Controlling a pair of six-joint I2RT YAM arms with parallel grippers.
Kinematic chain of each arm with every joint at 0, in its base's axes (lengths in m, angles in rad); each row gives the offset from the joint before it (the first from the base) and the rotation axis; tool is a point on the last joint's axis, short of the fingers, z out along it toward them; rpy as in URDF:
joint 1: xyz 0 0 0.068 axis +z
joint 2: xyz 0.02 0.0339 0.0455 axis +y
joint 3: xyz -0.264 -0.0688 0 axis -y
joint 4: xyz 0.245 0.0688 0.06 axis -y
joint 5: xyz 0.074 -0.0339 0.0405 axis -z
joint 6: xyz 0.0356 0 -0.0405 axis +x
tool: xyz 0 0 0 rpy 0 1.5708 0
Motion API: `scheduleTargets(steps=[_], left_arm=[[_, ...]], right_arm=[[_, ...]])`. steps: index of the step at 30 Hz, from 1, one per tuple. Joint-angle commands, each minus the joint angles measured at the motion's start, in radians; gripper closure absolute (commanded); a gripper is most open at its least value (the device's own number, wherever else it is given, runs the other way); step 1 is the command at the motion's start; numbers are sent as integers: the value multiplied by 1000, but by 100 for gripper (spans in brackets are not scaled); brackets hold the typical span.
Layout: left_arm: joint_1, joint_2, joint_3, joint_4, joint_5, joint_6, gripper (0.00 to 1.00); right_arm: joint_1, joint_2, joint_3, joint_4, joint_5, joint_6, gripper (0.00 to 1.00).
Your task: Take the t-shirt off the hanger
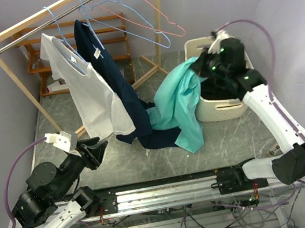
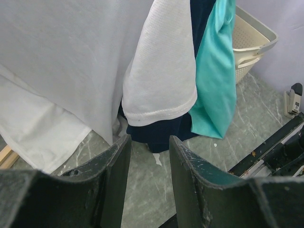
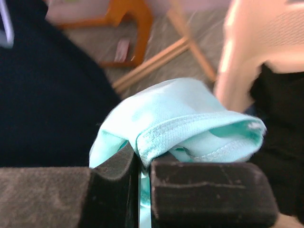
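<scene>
The right gripper next rises, crosses to its right in the top view to the basket's opening (image 1: 214, 88) (image 3: 279, 97) and releases, since the teal t-shirt's end drapes outside.
A teal t-shirt (image 1: 179, 106) hangs free of any hanger, held up by my right gripper (image 1: 206, 65), which is shut on its collar hem (image 3: 190, 128) next to the cream basket (image 1: 222, 108). The shirt's lower part drapes to the table. A white t-shirt (image 1: 87, 90) and a navy shirt (image 1: 112, 74) hang on blue hangers on the wooden rack (image 1: 37, 19). My left gripper (image 1: 96, 151) is open and empty, low near the white shirt's hem; its view shows the white sleeve (image 2: 161, 80) ahead.
Empty blue and pink wire hangers (image 1: 142, 19) hang on the rail at the right. A wooden shelf (image 1: 72, 51) stands behind the rack. The basket holds dark clothing (image 1: 221, 88). The rack's base bar (image 1: 146, 77) lies on the table.
</scene>
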Motion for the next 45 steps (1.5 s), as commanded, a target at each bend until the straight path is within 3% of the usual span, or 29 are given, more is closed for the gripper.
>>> scheduleTargets(steps=[1,5,10,19,21,26,31,38,40,41,43,45], left_arm=[[1,9,2,15,5,-8,51],[2,12,1,15,10,-8,51],[2,18,0,17,14,-6,51],[3,24,-1,16,13,-7,51],[2,24,0,16,15,-6,51],[2,27,1,17,17,-6,51],[2,34,1,17,21,-4,51],[2,31,2,17,15,-5,51],[2,25,3,17,12,-6,49],[1,21,4,17,11,-8,47],[2,13,3,18,11,-9,45],[2,7,4,20,10,-9,44]], right_arm=[[-145,-14,124,-90,-18,25,100],[-237,-45,172,-3,-41,104,100],[-293,35,387,-29,40,141,100],[-365,390,1161,-215,201,128,100],[-380,417,1257,-211,259,127,100],[-395,310,1109,-61,410,88,100],[-398,287,1010,-67,444,46,100],[-408,239,735,-86,304,12,99],[-408,211,589,-83,201,11,68],[-407,199,516,-83,142,20,47],[-406,172,378,-70,13,37,35],[-401,140,268,-61,-90,47,30]])
